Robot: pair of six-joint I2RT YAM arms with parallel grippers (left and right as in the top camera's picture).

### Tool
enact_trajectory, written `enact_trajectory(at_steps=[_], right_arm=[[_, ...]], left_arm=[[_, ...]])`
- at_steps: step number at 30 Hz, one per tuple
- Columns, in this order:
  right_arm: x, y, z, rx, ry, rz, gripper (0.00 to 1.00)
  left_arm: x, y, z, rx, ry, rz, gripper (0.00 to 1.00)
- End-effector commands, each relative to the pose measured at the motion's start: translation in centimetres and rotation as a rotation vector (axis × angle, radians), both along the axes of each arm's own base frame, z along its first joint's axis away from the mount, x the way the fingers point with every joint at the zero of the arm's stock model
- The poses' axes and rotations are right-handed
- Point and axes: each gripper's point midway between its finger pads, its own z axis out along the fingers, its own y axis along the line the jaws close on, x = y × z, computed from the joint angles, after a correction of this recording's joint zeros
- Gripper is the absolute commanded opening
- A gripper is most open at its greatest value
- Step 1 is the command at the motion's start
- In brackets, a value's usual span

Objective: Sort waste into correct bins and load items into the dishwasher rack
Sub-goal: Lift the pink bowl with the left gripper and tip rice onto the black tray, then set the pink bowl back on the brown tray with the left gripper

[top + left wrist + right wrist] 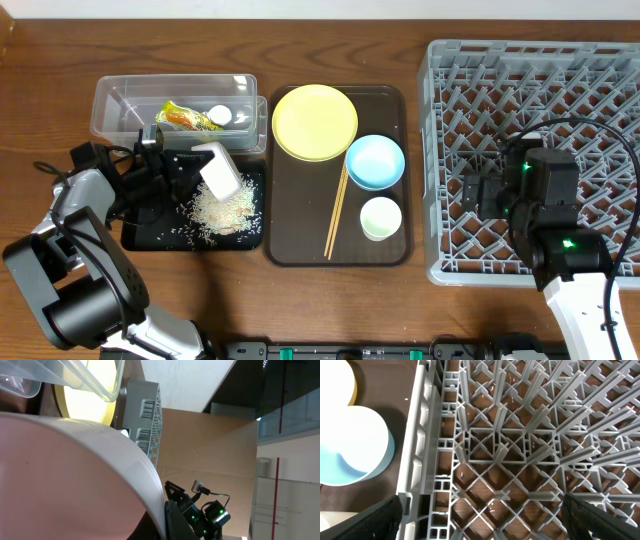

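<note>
My left gripper swings over the brown tray next, turns the bowl upright and lowers it beside the chopsticks, as the rice (222, 208) already lies on the black tray.
My left gripper (188, 170) is shut on the rim of a white bowl (219, 170), tipped on its side over the black tray (150, 238). Loose rice (222, 208) lies on that tray. The bowl (65, 475) fills the lower left of the left wrist view, with a finger (172, 519) on its rim. The clear tub (120, 98) holds the green-white-orange wrapper (184, 118) and the white round scrap (218, 114). The yellow plate (314, 121), blue bowl (375, 161), small white cup (380, 217) and chopsticks (336, 212) lie on the brown tray. My right gripper (478, 190) (482, 520) is open and empty above the grey rack's (540, 70) left edge.
The brown serving tray (290, 250) lies between the bins and the rack. The right wrist view shows the rack's pegs (520, 435) and its left wall, with the blue bowl (350, 445) and the plate's edge (335, 380) beyond. Cables trail from both arms.
</note>
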Motion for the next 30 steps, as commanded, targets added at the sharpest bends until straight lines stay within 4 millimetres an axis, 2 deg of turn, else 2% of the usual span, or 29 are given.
enact_trajectory(at_steps=[1,10,15,20,24,30], right_arm=[[0.3,0.5,1.0,0.011,-0.027,0.007,0.99],[0.3,0.5,1.0,0.011,-0.027,0.006,0.99],[0.3,0.5,1.1,0.011,-0.027,0.006,0.99],[0.3,0.5,1.1,0.011,-0.028,0.006,0.99],[0.4,0.5,1.1,0.011,-0.030,0.006,0.99],[0.4,0.5,1.1,0.011,-0.030,0.006,0.99]], left_arm=[[0.0,0.2,0.5,-0.020,-0.018,0.005,0.06],[-0.2,-0.2,0.6,-0.057,0.049,0.001,0.06],[-0.8,-3.5,1.8,0.059,-0.045,-0.098,0.06],[-1.5,-7.7,0.3,0.480,-0.029,-0.235,0.06],[-1.8,-11.3,-0.5,0.766,-0.127,-0.338,0.06],[-2.2,-16.0,-4.0,1.125,-0.194,-0.433,0.06]])
